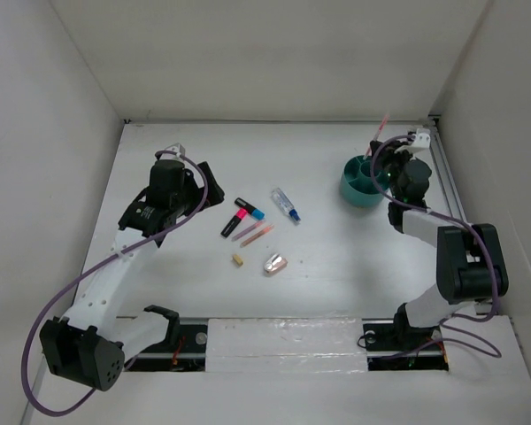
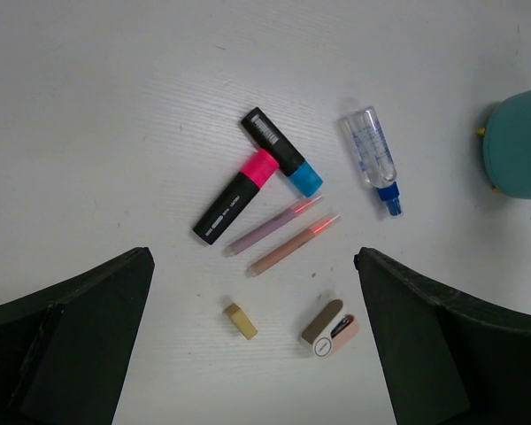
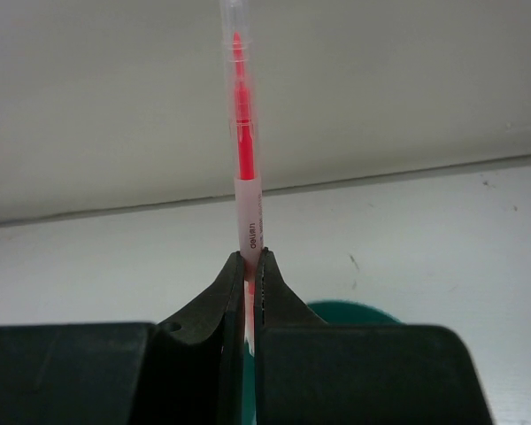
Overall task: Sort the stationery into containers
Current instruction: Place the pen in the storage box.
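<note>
The pink pen's lower end already hangs over the open middle of the teal bowl (image 1: 361, 181), so my right gripper will tilt down there next and release the pen.
My right gripper (image 3: 249, 261) is shut on a thin pink pen (image 3: 244, 142) and holds it upright over the teal bowl (image 1: 361, 181), whose rim shows below the jaws (image 3: 354, 312). My left gripper (image 2: 252, 292) is open and empty, high above the loose stationery. Below it lie a pink-capped marker (image 2: 237, 196), a blue-capped marker (image 2: 283, 152), a clear blue-capped tube (image 2: 372, 156), two thin pink pens (image 2: 293, 245), a tan block (image 2: 241, 320) and a silver-pink oval piece (image 2: 330, 328). In the top view they lie mid-table, around the pink-capped marker (image 1: 234, 219).
White walls close the table at the back and both sides. The bowl sits near the right wall, its edge also in the left wrist view (image 2: 518, 142). Purple cables loop off both arms.
</note>
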